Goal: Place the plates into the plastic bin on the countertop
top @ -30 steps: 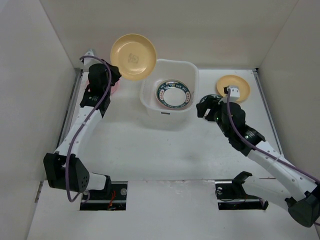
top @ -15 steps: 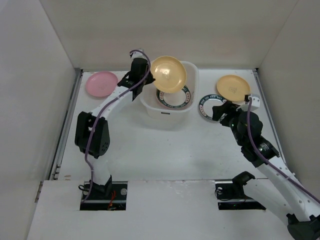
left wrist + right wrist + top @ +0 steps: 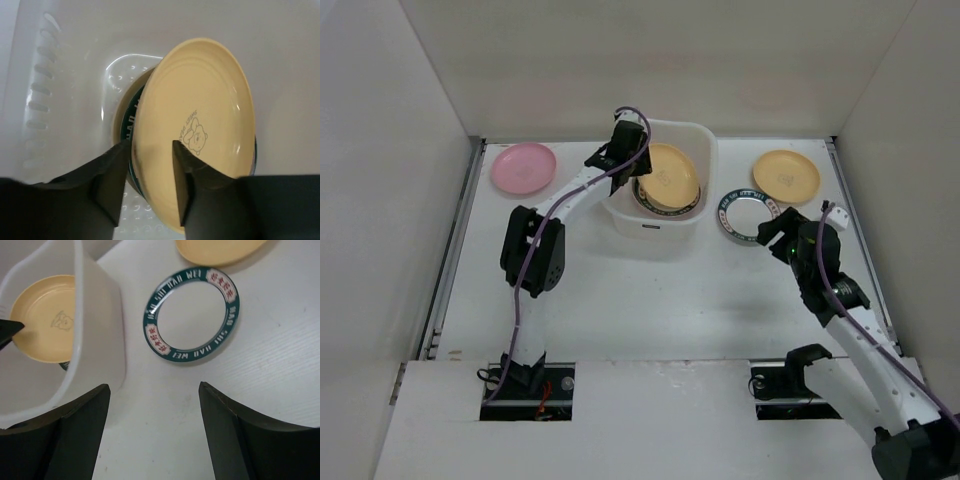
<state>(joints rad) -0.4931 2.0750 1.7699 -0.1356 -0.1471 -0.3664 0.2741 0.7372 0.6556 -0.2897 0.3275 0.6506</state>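
The robot will lower its open right gripper onto the near rim of the green-rimmed plate (image 3: 750,238) beside the bin (image 3: 658,236), because that plate is on top of the counter below the gripper.
The plastic bin (image 3: 658,236) stands at the back middle of the countertop (image 3: 620,290). Inside it a yellow-orange plate (image 3: 670,176) (image 3: 200,120) leans tilted on a green-rimmed plate (image 3: 667,211) (image 3: 129,131). My left gripper (image 3: 638,172) (image 3: 149,150) reaches into the bin with its jaws parted, straddling that yellow plate's near rim without pinching it. My right gripper (image 3: 782,238) (image 3: 154,390) hangs open and empty over bare counter, just short of a second green-rimmed plate (image 3: 750,216) (image 3: 194,310). A second yellow-orange plate (image 3: 786,176) (image 3: 220,251) lies beyond it, and a pink plate (image 3: 524,167) lies at the back left.
White walls close the countertop on the left, back and right. The bin's wall (image 3: 100,335) stands just left of my right gripper. The arm bases sit at the near edge.
The left arm swung the yellow-orange plate from the back left over the bin, lowered it onto the green-rimmed plate, and its jaws parted. The right arm drew back, uncovering the green-rimmed plate on the counter.
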